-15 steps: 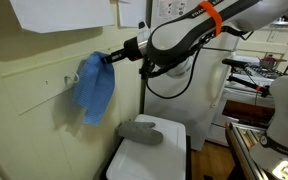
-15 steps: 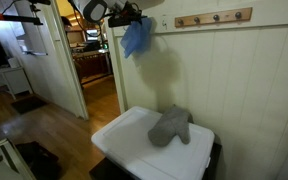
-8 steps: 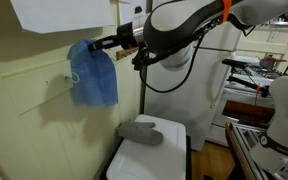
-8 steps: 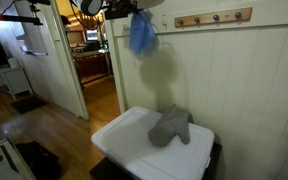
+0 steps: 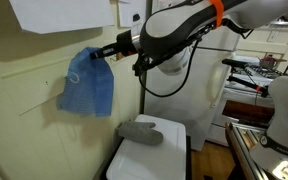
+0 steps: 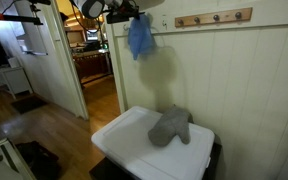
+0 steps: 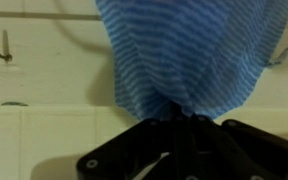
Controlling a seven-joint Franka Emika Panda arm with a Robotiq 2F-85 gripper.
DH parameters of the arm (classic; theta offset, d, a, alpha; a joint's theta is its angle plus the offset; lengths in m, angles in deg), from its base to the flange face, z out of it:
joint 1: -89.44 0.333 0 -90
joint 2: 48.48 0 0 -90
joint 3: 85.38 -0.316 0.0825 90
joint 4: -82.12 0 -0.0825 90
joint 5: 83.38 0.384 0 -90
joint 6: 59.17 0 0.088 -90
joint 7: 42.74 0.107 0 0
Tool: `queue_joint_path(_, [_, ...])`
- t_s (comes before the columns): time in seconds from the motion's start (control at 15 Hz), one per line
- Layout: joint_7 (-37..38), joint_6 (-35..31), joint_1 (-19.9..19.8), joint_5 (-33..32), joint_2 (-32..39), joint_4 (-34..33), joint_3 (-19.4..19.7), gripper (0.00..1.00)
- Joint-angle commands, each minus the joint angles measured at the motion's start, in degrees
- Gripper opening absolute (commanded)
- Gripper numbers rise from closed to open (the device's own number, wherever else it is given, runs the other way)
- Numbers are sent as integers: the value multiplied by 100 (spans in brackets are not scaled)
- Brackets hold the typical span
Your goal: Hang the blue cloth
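Observation:
The robot needs to ease its gripper down and toward a wall hook to the right in the wrist view, beside the cloth, and let go of the cloth's top edge.
The blue cloth hangs limp from my gripper, which is shut on its top corner and holds it high against the cream panelled wall. It also shows in an exterior view below my gripper. In the wrist view the cloth fills the upper middle, pinched between my dark jaws. Wall hooks show beside the cloth. A wooden hook rail runs along the wall, apart from the cloth.
A grey mitt lies on a white box below; both also show in an exterior view, the mitt on the box. A white sheet is pinned above. A doorway opens beside the wall.
My gripper with the blue cloth moved toward the wall and rose, then dipped slightly; the cloth swung and now spreads a little higher against the panelling.

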Motion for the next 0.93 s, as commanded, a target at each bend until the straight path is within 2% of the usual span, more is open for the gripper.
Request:
queue_joint_path(0.0, [-142,330,159,191,109,-82,214,0])
queue_joint_path(0.27, [-74,575,240,97,88,-104,226,0])
queue_joint_path(0.33, [-72,603,283,99,77,-99,249,27])
queue_joint_path(0.4, [-81,585,333,112,71,-85,286,29])
queue_joint_path(0.47, [-79,607,390,136,49,-64,330,35])
queue_joint_path(0.67, [-87,621,602,188,30,-18,552,57])
queue_joint_path(0.87, [-88,803,982,357,-18,144,1017,79])
